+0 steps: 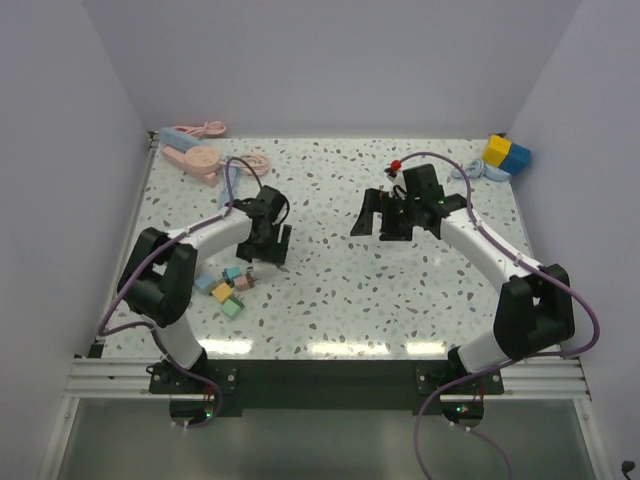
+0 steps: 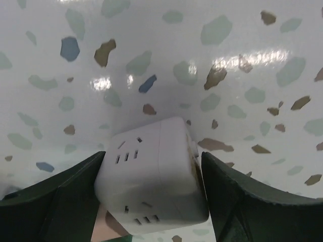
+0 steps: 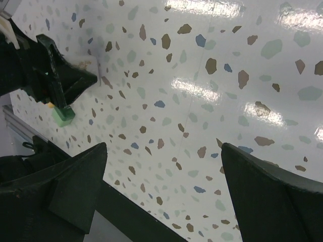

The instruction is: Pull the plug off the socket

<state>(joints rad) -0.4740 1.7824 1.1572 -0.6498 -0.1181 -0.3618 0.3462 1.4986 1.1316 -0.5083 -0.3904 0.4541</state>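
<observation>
The pale cable bundle (image 1: 471,170) lies beside the yellow block, so I will move my open right gripper outward, to the right in the top view, and down onto it.
A white cube socket (image 2: 151,176) with several outlet slots sits between the fingers of my left gripper (image 2: 152,156). The left finger (image 2: 75,186) presses its side and the right finger (image 2: 237,196) lies close against the other side. A small pale bump (image 2: 194,151) shows on the cube's right face; I cannot tell whether it is the plug. In the top view the left gripper (image 1: 266,243) points down at the table's left middle and hides the cube. My right gripper (image 1: 380,215) is wide open and empty above the table's middle; it also shows in the right wrist view (image 3: 164,151).
Small coloured blocks (image 1: 230,285) lie just near-left of the left gripper; a green one shows in the right wrist view (image 3: 63,116). A pink power strip (image 1: 195,160) with its pink cable (image 1: 200,130) lies back left. Yellow and blue blocks (image 1: 507,153) stand back right.
</observation>
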